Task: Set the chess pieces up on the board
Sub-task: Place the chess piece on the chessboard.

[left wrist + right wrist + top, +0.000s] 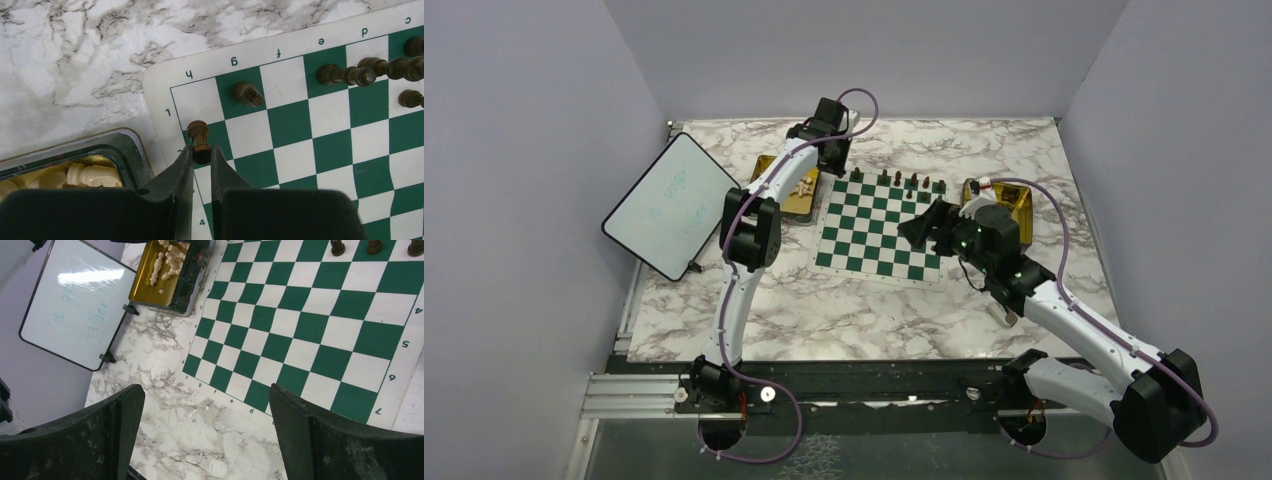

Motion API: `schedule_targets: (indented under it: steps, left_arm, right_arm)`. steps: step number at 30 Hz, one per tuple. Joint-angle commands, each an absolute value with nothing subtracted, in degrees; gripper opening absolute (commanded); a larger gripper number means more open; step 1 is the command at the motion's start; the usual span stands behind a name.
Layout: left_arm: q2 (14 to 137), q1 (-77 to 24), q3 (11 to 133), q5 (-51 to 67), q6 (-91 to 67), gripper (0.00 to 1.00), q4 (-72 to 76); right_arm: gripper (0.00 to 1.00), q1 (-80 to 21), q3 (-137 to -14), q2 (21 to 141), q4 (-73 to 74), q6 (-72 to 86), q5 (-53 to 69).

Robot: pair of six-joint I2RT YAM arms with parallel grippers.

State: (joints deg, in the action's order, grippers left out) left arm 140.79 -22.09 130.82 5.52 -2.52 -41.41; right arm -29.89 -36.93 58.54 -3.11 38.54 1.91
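Note:
The white corner square by the h [197, 104] is still empty, so I will lower my left gripper onto it and let go of the dark brown chess piece.
My left gripper [202, 154] is shut on a dark brown rook [199, 136], pinched between both fingertips over the corner of the board [310, 131] near the h file, second row. Another dark piece [248, 93] lies on a green square in the first row, and several dark pieces [369, 73] stand further along. In the top view the left gripper [833, 162] is at the board's [879, 238] far left corner. My right gripper [206, 390] is open and empty, hovering over the board's [300, 315] edge; from above the right gripper [916, 228] is over the right side.
A gold tray [776, 168] of cream pieces [85, 175] sits just left of the board, also shown as the tray [145, 275] in the right wrist view. A whiteboard [669, 205] lies further left. Another gold tray [1021, 210] stands at the board's right.

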Motion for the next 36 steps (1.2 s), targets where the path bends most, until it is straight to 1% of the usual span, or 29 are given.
schedule_targets:
  steps: [1,18,24,36]
  left_arm:
    - [142.43,-21.97,133.77,6.0,-1.34,0.04,-42.02]
    - [145.68,-21.93,136.06,6.11,-0.61,0.06,-41.92]
    - [146.38,-21.89,136.48,7.28,-0.9,0.1,-41.24]
    - [147.13,-21.89,136.85,7.12,-0.44,0.14,-40.45]
  right_arm:
    - [0.99,-29.71,-39.08,57.84,-1.98,37.44,0.43]
    - [0.99,-29.71,-39.08,57.54,-1.52,37.28,0.34]
    - [0.99,-29.73,-38.94,57.7,-1.6,37.35,0.35]
    - [0.99,-29.69,-38.95,57.83,-1.58,37.42,-1.1]
